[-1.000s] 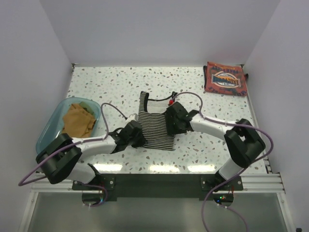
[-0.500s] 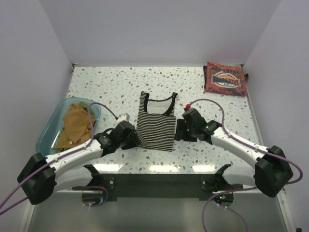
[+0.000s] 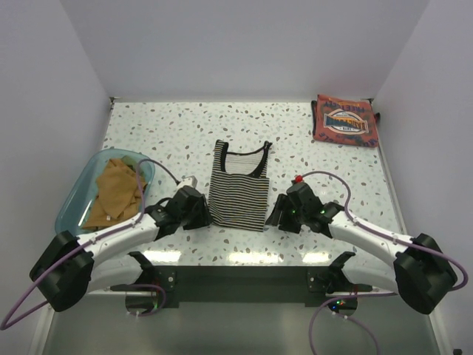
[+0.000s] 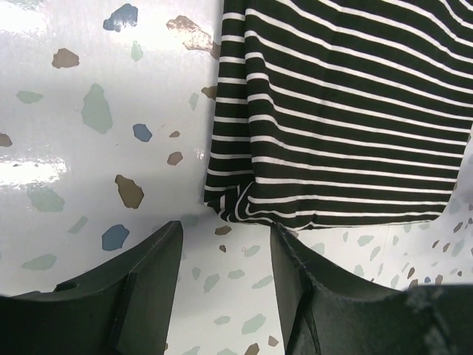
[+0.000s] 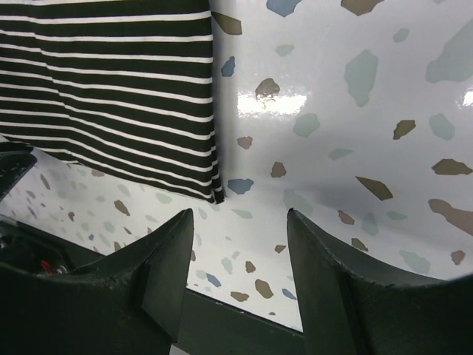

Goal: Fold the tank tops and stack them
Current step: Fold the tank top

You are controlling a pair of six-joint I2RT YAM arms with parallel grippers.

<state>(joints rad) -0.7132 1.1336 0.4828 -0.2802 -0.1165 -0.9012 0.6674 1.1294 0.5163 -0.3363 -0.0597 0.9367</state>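
Next, my left gripper lowers its open fingers onto the tank top hem's bin-side corner (image 3: 213, 222) (image 4: 230, 208) just below, which lines up between the fingers.
A black-and-white striped tank top (image 3: 239, 188) lies flat in the middle of the table, neck toward the back. My left gripper (image 3: 204, 214) sits just off its near left corner, open and empty; the left wrist view has the hem (image 4: 332, 214) just beyond the left gripper (image 4: 225, 235). My right gripper (image 3: 275, 216) is open beside the near right corner, with the striped edge (image 5: 211, 148) ahead and left of the right gripper (image 5: 240, 220). A rust-red tank top (image 3: 345, 120) lies folded at the back right. Mustard-orange tops (image 3: 114, 188) fill the bin.
A translucent teal bin (image 3: 80, 191) stands at the left edge of the table. White walls close in the back and both sides. The dark front rail (image 5: 244, 325) of the table runs right below the right gripper's fingers.
The left gripper has opened and let go of the striped top's near left corner. The right arm has drawn back off the top toward the near right.
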